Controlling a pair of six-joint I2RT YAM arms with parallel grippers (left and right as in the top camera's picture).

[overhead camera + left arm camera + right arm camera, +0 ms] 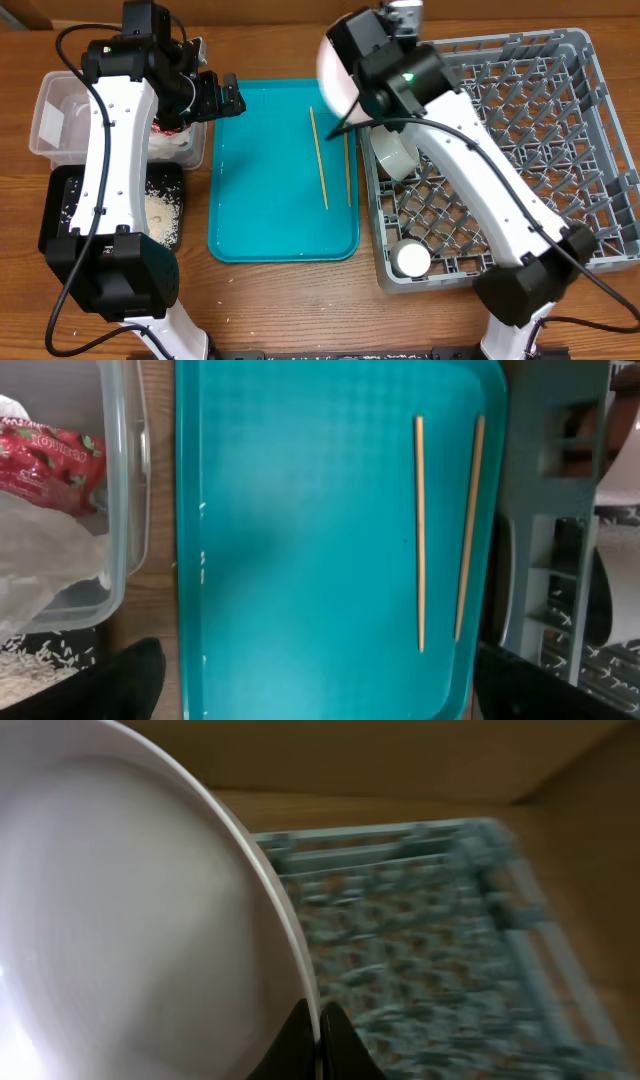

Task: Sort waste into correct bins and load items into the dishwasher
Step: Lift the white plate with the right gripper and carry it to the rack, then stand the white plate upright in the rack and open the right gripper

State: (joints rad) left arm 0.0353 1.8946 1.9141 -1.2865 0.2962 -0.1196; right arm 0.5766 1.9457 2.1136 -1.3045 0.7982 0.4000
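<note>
Next, my right gripper will carry the plate to the right in the overhead view, past the white bowl, then down into the rack, where pegs stand empty point(446, 168).
My right gripper point(320, 1032) is shut on the rim of the pale pink plate point(130, 920). It holds the plate point(338, 70) on edge in the air, over the gap between the teal tray and the grey dishwasher rack point(560, 90). A white bowl point(395, 155) and a small white cup point(410, 260) sit in the rack. Two chopsticks point(419, 530) point(468, 530) lie on the teal tray point(300, 560). My left gripper point(215, 97) hangs open and empty above the tray's left edge. The clear tub point(125, 510) holds the white napkin point(40, 560) and red wrapper point(50, 455).
The black tray point(65, 200) in front of the tub has rice scraps point(160, 210) scattered in it. The rack's upright pegs point(520, 130) fill most of its floor. Brown table shows around the tray and bins.
</note>
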